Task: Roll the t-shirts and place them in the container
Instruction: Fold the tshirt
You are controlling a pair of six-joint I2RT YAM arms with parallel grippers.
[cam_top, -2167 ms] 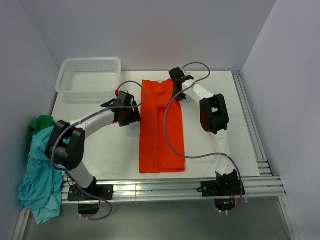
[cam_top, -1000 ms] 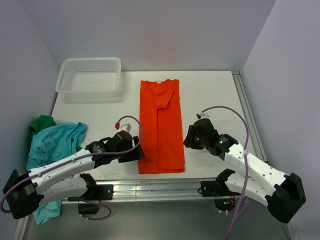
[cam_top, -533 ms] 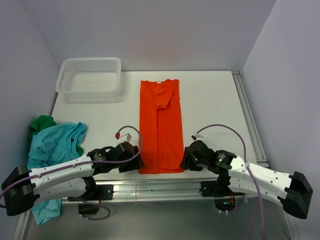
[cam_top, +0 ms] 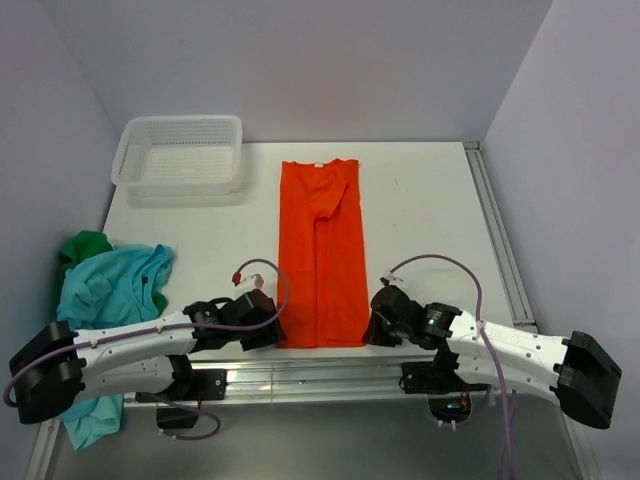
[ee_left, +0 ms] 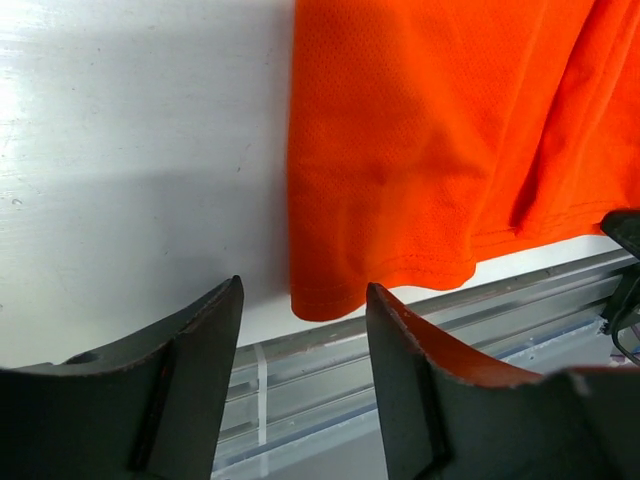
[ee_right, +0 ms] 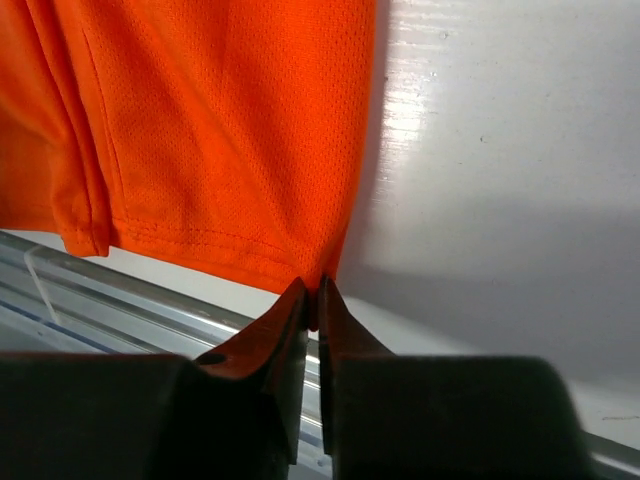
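The flat orange-red t-shirt stretches outward from its hem corner, so the robot's right gripper will next carry that corner up, outward and down onto the t-shirt's middle (cam_top: 354,254) and let go of it there.
The orange-red t-shirt (cam_top: 322,250) lies flat, folded into a long strip down the middle of the table. My left gripper (cam_top: 272,334) sits at its near left corner. In the left wrist view the left gripper (ee_left: 303,290) is open, its fingers astride the hem corner of the orange t-shirt (ee_left: 420,150) without pinching it. My right gripper (cam_top: 372,330) is at the near right corner. The right wrist view shows that gripper (ee_right: 312,290) shut on the hem corner of the orange t-shirt (ee_right: 220,130). A teal t-shirt (cam_top: 105,290) and a green t-shirt (cam_top: 85,245) lie heaped at the left edge.
A white mesh basket (cam_top: 180,150) stands at the table's back left. Metal rails (cam_top: 320,375) run along the near edge just below both grippers. Grey walls close in the back and both sides.
Both arms have come down to the shirt's near hem corners. The right gripper has closed on the right corner; the left one's jaws have narrowed but remain apart.
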